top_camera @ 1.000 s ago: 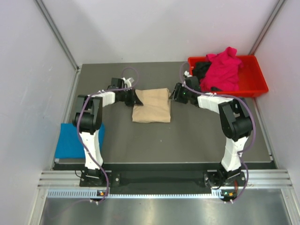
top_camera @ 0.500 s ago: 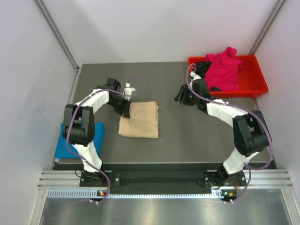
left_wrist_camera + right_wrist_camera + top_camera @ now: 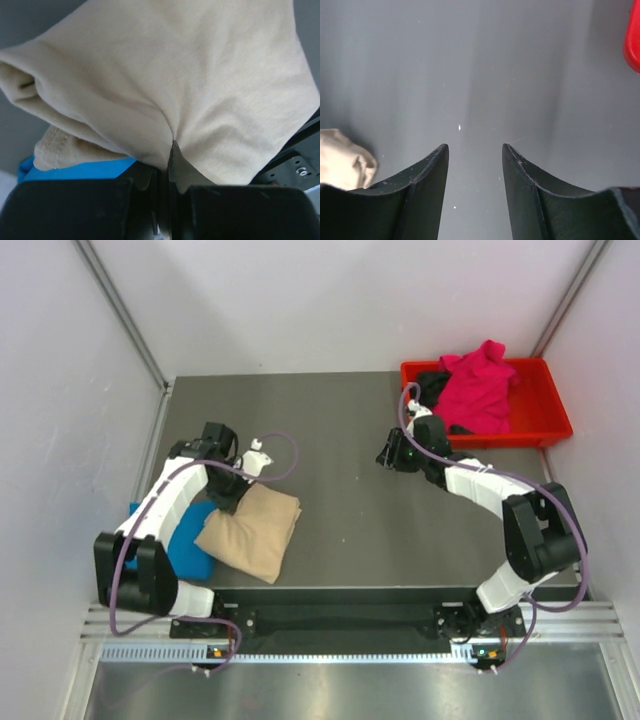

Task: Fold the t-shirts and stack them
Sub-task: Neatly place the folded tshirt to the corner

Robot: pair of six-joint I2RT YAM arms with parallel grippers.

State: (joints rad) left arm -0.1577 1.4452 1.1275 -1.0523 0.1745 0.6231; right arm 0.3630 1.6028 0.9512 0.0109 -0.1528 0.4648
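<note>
The fold of the beige-tan t-shirt goes in my left gripper to the partly covered blue t-shirt below and to the gripper's left in the top view next, then down for release.
My left gripper (image 3: 236,498) is shut on an edge of the folded beige-tan t-shirt (image 3: 250,531), which hangs over the near-left of the table and partly covers the folded bright blue t-shirt (image 3: 184,545). In the left wrist view the beige cloth (image 3: 200,85) is pinched between the shut jaws (image 3: 169,160) and the blue shirt (image 3: 75,170) shows beneath. My right gripper (image 3: 386,457) is open and empty over bare table (image 3: 475,147). The magenta-pink t-shirt (image 3: 478,390) and the black t-shirt (image 3: 430,387) lie crumpled in the red tray (image 3: 545,415).
The red tray stands at the back right against the wall. White walls close in both sides and the back. The table's front edge runs just past the beige shirt. A corner of the beige shirt (image 3: 342,160) shows at the left of the right wrist view.
My left gripper has dragged the beige-tan t-shirt from the table's middle toward the near left, onto the blue shirt. My right gripper drew back slightly to the right.
</note>
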